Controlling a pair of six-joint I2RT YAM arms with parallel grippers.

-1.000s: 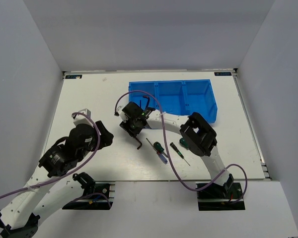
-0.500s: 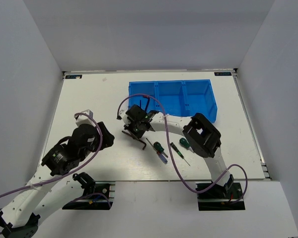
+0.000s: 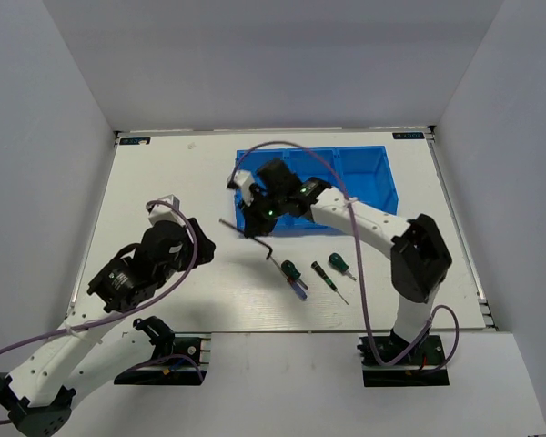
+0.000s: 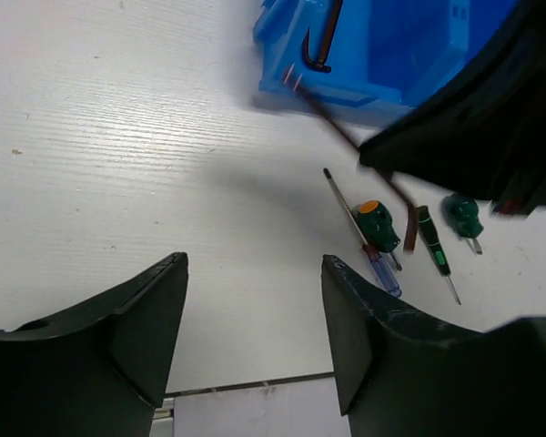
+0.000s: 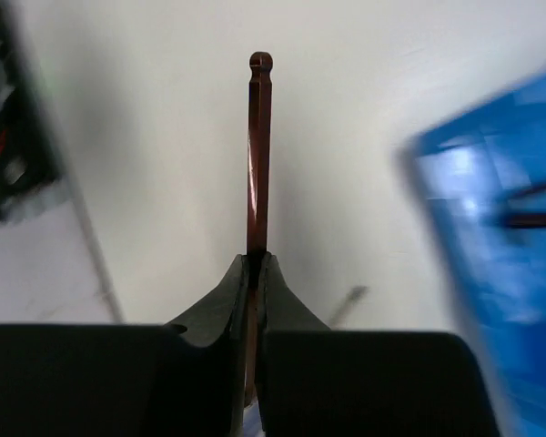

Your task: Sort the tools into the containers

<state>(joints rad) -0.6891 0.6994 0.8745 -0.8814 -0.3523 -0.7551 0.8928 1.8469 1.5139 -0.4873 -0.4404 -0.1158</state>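
Note:
The robot's right gripper needs to move outward next, past the front side of the containers, and let go of the hex key over the containers' blue end section (image 3: pixel 254 166) (image 5: pixel 523 250), because another hex key is already there.
My right gripper (image 3: pixel 257 219) (image 5: pixel 257 259) is shut on a dark L-shaped hex key (image 3: pixel 237 227) (image 5: pixel 258 155) and holds it in the air at the near left corner of the blue tray (image 3: pixel 364 182) (image 4: pixel 391 55) (image 5: pixel 500 228). Two more hex keys (image 4: pixel 326 36) lie in the left compartment. On the table lie a green-handled screwdriver (image 3: pixel 289 268) (image 4: pixel 376 223) beside a blue-handled one (image 3: pixel 298 289) (image 4: pixel 382 273), a slim green one (image 3: pixel 320 271) (image 4: pixel 434 250) and a stubby green one (image 3: pixel 337 263) (image 4: pixel 462 214). Left of them, my left gripper (image 3: pixel 200 244) (image 4: pixel 255 319) hangs open over bare table, nothing between its fingers.
The right arm (image 3: pixel 373 223) arches over the tray's front wall, to the right of the screwdrivers. The table's near edge (image 4: pixel 255 390) lies just below the left fingers. Grey walls close in the table on three sides.
The right gripper closed on the hex key and lifted it off the table, up and back toward the tray's left compartment. The left arm crept forward and its jaws narrowed a little.

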